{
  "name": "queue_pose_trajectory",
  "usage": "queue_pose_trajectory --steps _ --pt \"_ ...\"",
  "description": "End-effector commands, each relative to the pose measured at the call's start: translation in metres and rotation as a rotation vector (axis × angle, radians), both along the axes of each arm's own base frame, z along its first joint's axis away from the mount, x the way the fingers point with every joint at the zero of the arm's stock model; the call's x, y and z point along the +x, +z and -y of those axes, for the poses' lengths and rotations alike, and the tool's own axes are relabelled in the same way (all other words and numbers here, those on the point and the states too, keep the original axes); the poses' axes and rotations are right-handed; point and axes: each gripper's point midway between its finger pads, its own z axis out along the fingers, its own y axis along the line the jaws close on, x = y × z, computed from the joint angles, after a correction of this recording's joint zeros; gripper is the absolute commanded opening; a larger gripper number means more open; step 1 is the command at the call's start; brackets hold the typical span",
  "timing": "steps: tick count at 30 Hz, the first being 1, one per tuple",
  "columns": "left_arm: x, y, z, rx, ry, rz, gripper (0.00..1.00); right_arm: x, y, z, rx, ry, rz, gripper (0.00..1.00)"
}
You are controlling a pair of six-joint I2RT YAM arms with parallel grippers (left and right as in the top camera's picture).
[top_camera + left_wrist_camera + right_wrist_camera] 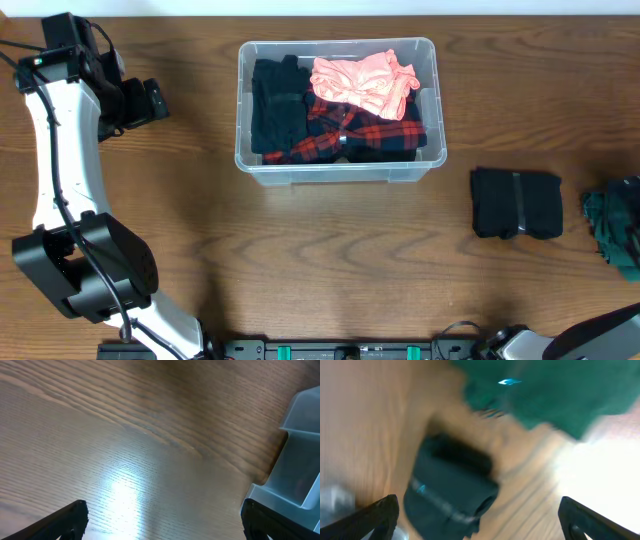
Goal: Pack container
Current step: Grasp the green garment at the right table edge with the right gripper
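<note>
I should move my right gripper away from the folded black garment and bring it down onto a fold of the dark green garment (pixel 612 228) (pixel 540 391) outside the container.
The clear plastic container (pixel 340 165) stands at the back middle of the table. It holds a black garment (pixel 277 105), a red and black plaid garment (pixel 365 135) and a pink garment (pixel 365 83). My left gripper (pixel 152 100) is open and empty, to the left of the container; in the left wrist view the jaws (pixel 162 520) hang over bare wood, with the container's corner (pixel 300 450) at the right. My right gripper (pixel 480 515) is open and empty in a blurred view above a folded black garment (pixel 450 490).
The folded black garment (pixel 516 203) lies on the table right of the container. A dark green garment (pixel 615 225) lies at the right edge and shows in the right wrist view (pixel 545 395). The right arm's link (pixel 600 340) enters at the bottom right.
</note>
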Motion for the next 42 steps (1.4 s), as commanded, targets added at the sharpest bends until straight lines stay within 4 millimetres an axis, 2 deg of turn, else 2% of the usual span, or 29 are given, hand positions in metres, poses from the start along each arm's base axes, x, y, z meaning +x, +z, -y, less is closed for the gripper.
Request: queue_pose_trajectory --steps 1,4,10,20,24,31,42 --pt "-0.001 -0.002 0.0 0.0 0.0 -0.005 0.98 -0.019 -0.003 0.025 -0.018 -0.142 0.011 0.99" --pt "-0.001 -0.002 0.0 0.0 0.0 -0.005 0.98 -0.03 -0.005 0.045 -0.067 -0.194 0.019 0.99" --pt "-0.001 -0.002 0.0 0.0 0.0 -0.005 0.98 -0.054 -0.02 0.067 -0.148 -0.273 -0.067 0.99" --pt "-0.001 -0.002 0.0 0.0 0.0 -0.005 0.98 -0.065 -0.047 0.077 -0.182 -0.299 -0.137 0.98" --pt "-0.001 -0.002 0.0 0.0 0.0 -0.005 0.98 -0.069 -0.065 0.078 -0.172 -0.303 -0.175 0.98" --pt "-0.001 -0.002 0.0 0.0 0.0 -0.005 0.98 -0.07 -0.099 0.083 -0.148 -0.277 -0.209 0.96" --pt "-0.001 -0.002 0.0 0.0 0.0 -0.005 0.98 -0.057 -0.122 0.104 -0.179 -0.257 -0.182 0.91"
